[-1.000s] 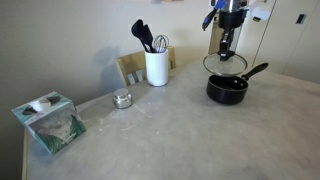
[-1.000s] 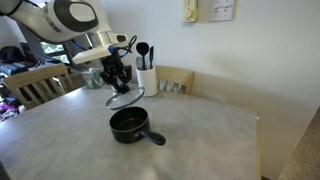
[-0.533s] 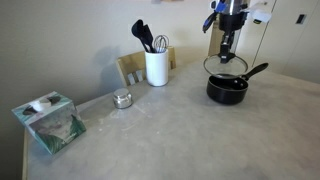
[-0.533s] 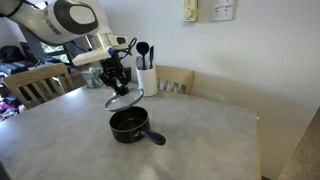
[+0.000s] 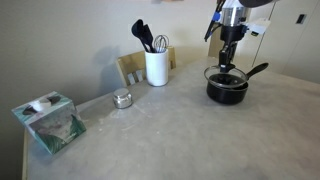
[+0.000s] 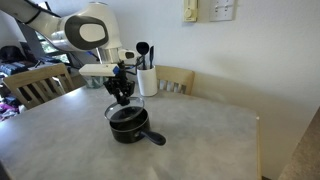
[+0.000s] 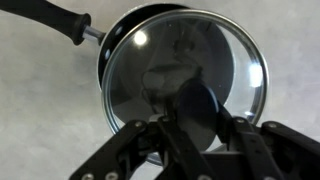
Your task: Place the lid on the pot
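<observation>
My gripper will go down next, moving slightly toward the pot's handle, and let go of the lid's knob, because the pot's opening [image 6: 129, 117] [image 7: 168, 73] is below it, off to that side.
The black pot [image 5: 228, 91] stands on the table, its long handle [image 5: 255, 71] pointing away; it also shows in the exterior view [image 6: 128, 126] and the wrist view [image 7: 112, 45]. My gripper [image 5: 227, 62] is shut on the black knob [image 7: 200, 108] of the glass lid [image 7: 190, 65]. The lid [image 5: 225, 75] hangs just over the pot's mouth, nearly level with the rim [image 6: 124, 107]. In the wrist view the lid covers most of the pot, slightly offset to one side.
A white utensil holder [image 5: 156, 67] with black utensils stands behind, next to a wooden chair back [image 5: 130, 66]. A small silver tin [image 5: 122, 99] and a tissue box [image 5: 48, 121] sit further along the table [image 5: 170, 135]. A second chair [image 6: 35, 84] stands at the table's side.
My gripper has lowered the lid from well above the pot down to just over its rim. The pot has not moved.
</observation>
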{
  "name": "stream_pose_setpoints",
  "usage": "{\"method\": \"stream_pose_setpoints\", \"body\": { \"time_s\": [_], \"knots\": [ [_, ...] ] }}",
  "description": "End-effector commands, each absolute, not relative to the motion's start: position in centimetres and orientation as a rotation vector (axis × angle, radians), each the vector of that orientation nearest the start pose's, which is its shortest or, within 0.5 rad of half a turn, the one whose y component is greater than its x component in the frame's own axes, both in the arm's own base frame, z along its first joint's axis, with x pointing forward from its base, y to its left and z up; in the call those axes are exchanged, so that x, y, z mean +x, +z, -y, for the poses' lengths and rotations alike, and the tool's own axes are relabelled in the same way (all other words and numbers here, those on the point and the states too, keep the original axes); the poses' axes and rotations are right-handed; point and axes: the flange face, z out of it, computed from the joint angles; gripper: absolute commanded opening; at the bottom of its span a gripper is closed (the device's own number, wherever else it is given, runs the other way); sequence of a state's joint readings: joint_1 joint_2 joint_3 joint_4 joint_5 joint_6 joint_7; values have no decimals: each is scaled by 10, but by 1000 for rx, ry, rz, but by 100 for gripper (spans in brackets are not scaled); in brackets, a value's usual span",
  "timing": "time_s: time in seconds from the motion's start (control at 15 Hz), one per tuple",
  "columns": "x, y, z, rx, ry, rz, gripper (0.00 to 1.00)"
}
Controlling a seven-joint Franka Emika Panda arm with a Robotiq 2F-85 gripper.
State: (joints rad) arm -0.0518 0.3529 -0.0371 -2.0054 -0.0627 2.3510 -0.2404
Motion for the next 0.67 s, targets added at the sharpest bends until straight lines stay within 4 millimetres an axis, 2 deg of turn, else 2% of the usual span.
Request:
{"method": "stream_pose_setpoints", "body": {
  "time_s": [0.0, 0.6],
  "knots": [
    [597, 279, 70, -3142, -2, 257, 16],
    [589, 260, 89, -3121, 55, 169, 16]
  ]
}}
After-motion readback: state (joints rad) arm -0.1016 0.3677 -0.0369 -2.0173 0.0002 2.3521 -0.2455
